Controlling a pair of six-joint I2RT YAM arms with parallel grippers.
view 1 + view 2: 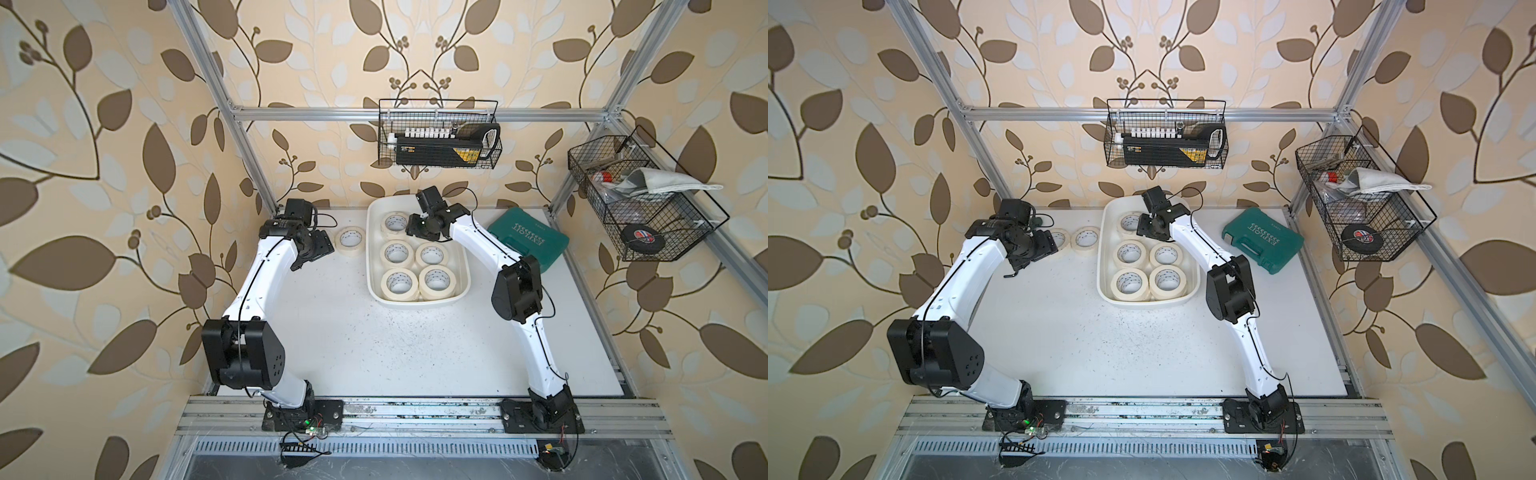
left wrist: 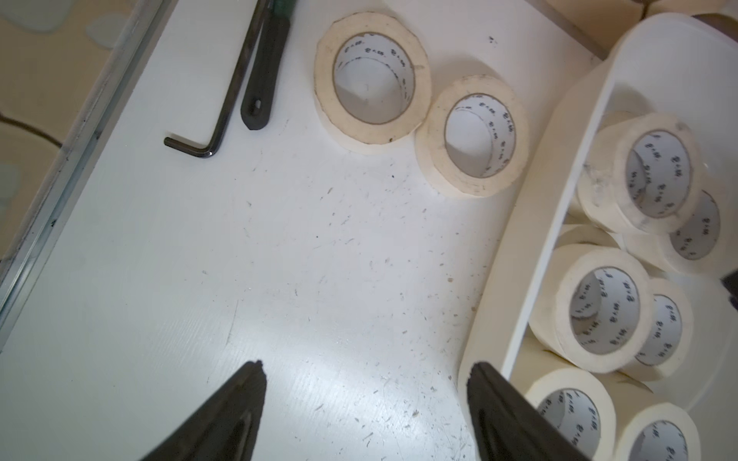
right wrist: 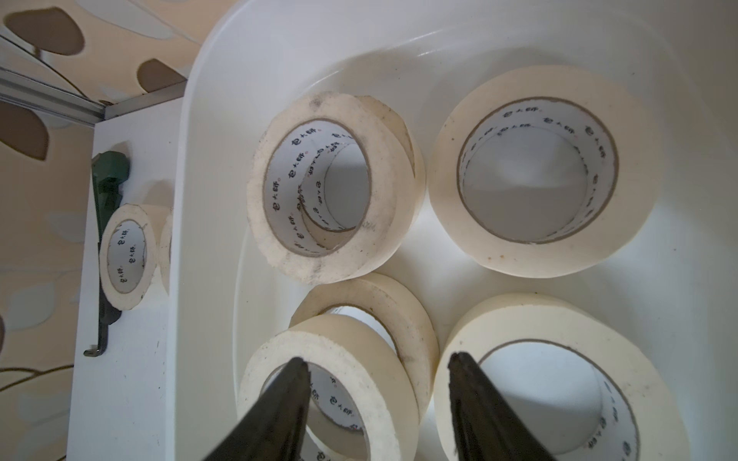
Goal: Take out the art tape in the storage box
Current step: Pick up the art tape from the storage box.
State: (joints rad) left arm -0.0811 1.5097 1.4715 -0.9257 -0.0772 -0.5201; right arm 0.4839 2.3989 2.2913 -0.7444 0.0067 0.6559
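Next I need to move my right gripper down to close astride the stacked far roll's near rim (image 1: 404, 230) (image 3: 370, 236) below, since the open core leaves room for a finger.
The white storage box (image 1: 415, 302) (image 1: 1142, 302) stands at the back middle of the table and holds several cream art tape rolls (image 1: 395, 252), some stacked (image 3: 331, 187). Two more rolls lie on the table left of it (image 1: 1086, 237) (image 2: 373, 80) (image 2: 473, 135). My left gripper (image 2: 365, 371) (image 1: 318, 251) hangs open over bare table in front of those rolls and left of the box, holding nothing. My right gripper (image 3: 379, 361) (image 1: 419, 228) is over the box's far end, open. One fingertip (image 3: 295, 375) shows against a roll's core, the other against the neighbouring roll's rim.
A hex key (image 2: 223, 99) and a dark-handled tool (image 2: 263, 72) lie near the table's back left edge. A teal case (image 1: 528, 239) sits right of the box. Two black wire baskets (image 1: 440, 133) (image 1: 640, 199) hang at the back and right, one holding a black tape roll (image 1: 638, 239).
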